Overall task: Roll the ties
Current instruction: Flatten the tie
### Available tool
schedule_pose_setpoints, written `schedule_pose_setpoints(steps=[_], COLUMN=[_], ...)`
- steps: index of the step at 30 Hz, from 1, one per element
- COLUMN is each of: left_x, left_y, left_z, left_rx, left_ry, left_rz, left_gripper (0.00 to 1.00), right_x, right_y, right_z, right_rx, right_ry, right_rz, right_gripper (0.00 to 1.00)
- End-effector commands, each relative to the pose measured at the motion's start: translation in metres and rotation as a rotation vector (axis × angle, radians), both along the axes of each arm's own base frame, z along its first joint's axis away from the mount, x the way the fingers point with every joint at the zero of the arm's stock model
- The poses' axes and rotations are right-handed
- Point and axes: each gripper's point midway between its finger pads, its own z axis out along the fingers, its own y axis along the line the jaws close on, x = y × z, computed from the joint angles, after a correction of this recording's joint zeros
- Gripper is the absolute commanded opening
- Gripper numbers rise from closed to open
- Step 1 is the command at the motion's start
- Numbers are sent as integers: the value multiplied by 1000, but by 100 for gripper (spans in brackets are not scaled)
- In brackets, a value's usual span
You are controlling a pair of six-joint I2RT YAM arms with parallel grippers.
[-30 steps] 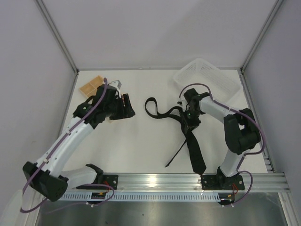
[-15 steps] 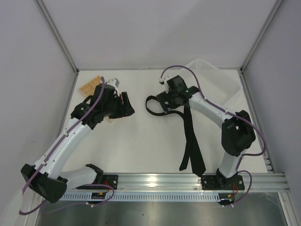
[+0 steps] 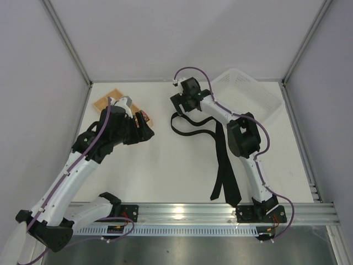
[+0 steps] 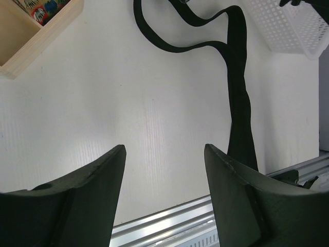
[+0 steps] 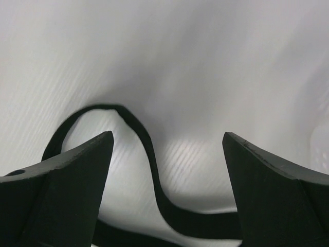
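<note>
Since the loop's basket-side strand (image 3: 186, 117) (image 5: 147, 145) runs below the gap between the open fingers, I will lower my right gripper onto that strand and close on it.
One black tie (image 3: 222, 157) lies unrolled on the white table. Its narrow part curls into a loop (image 3: 177, 125) at the far middle, and both ends point toward the front rail. My right gripper (image 3: 181, 107) hovers open just over that loop. In the right wrist view the tie's strip (image 5: 154, 175) curves across the table beneath the right gripper (image 5: 167, 135), and nothing sits between its fingers. My left gripper (image 3: 148, 128) is open and empty to the left of the loop. In the left wrist view the tie (image 4: 237, 77) lies well beyond the left gripper (image 4: 164, 146).
A white plastic basket (image 3: 251, 93) stands at the far right, also seen from the left wrist as a basket corner (image 4: 288, 25). A wooden compartment box (image 3: 107, 100) sits at the far left, its edge (image 4: 36, 36) near the left gripper. The metal rail (image 3: 193, 211) lines the front.
My right gripper opened, let go of the tie's middle and swung to the far middle over the loop. The tie's long part now lies straighter. The left arm shifted slightly.
</note>
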Motion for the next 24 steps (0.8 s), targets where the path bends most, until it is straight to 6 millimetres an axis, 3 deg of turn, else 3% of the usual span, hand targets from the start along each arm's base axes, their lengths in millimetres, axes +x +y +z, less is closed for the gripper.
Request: schedule_pose_setpoints(steps=[1,5,10,14,20,24], left_x=[-6,-7,-11,-13,-12,-12], left_y=[5,15,23,23,13,1], left_z=[9,14,18,16,13,19], left_rx=[-19,5,30,30,3,-51], left_ry=[-21,-39,-45,-39,-21,-30], left_rz=[17,45,59,55,4,-74], left_gripper=[69,69,70,70,70,70], right_x=[14,17,15,8,-8,-17], right_y=[20,35,35,29,6,15], right_z=[4,-2,3,-10,-38,-29], right_rx=[39,94,130,127,84,175], right_ry=[-17,11,7,54,149,186], right_rz=[15,32,15,13,-16,64], right_gripper=[91,81,73,61,54,29])
